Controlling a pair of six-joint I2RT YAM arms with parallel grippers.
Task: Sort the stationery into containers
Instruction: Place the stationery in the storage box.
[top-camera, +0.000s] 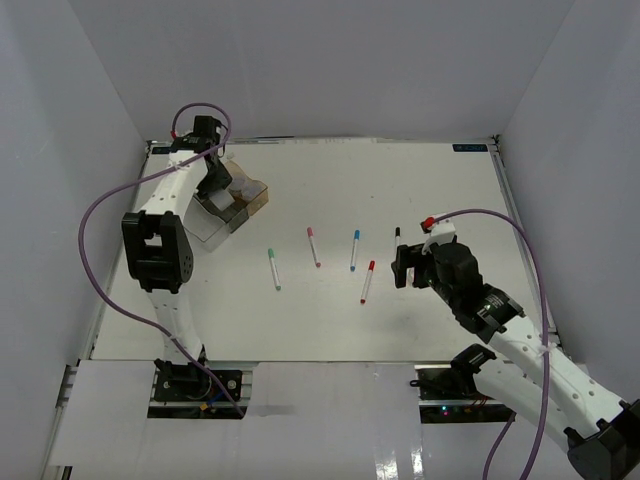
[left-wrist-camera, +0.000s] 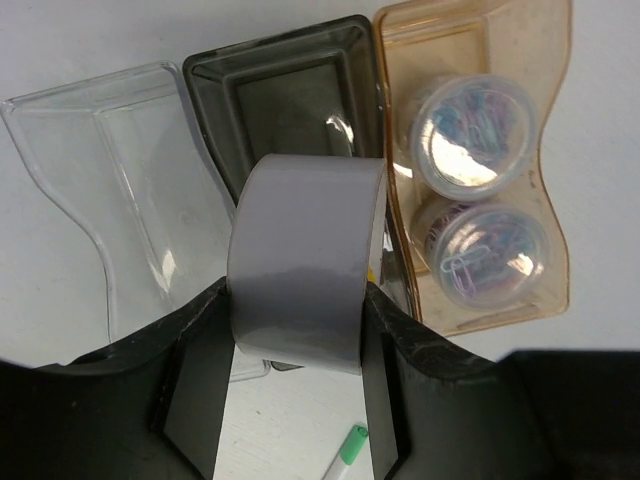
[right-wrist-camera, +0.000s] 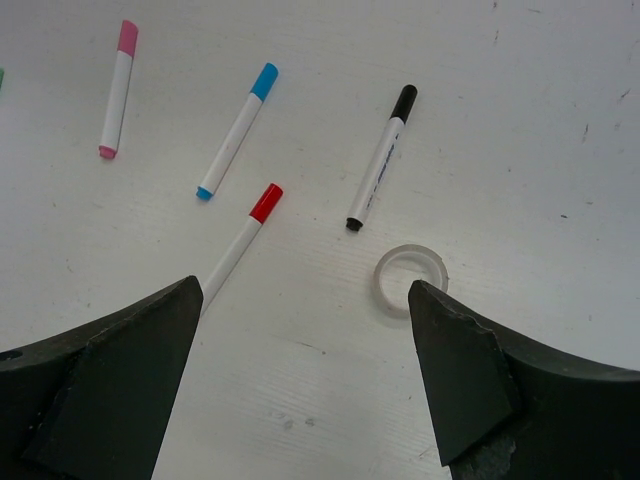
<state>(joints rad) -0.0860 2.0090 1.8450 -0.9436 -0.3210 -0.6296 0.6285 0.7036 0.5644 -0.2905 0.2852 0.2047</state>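
Observation:
The bottom of the smoky box is empty at the end away from the green marker, so my left gripper will go down and move the silvery tape ring toward the smoky box's end (left-wrist-camera: 296, 108) there.
My left gripper (left-wrist-camera: 297, 305) is shut on the silvery tape ring (left-wrist-camera: 305, 250) and holds it above the joined boxes (top-camera: 245, 205). In the left wrist view there are a clear box (left-wrist-camera: 100, 180), a smoky box (left-wrist-camera: 290, 95) and an amber box (left-wrist-camera: 545, 130). The amber box holds two round tubs (left-wrist-camera: 473, 135) (left-wrist-camera: 484, 255). My right gripper (right-wrist-camera: 305, 290) is open above the table, with the small clear tape roll (right-wrist-camera: 411, 277) by its right finger. The green (top-camera: 274, 268), pink (top-camera: 314, 246), blue (top-camera: 355, 250), red (top-camera: 367, 282) and black (top-camera: 397, 238) markers lie in a row mid-table.
White walls close in the table (top-camera: 300, 330) at the back and on both sides. A purple cable (top-camera: 95, 250) loops off the left arm and another (top-camera: 530, 260) off the right arm.

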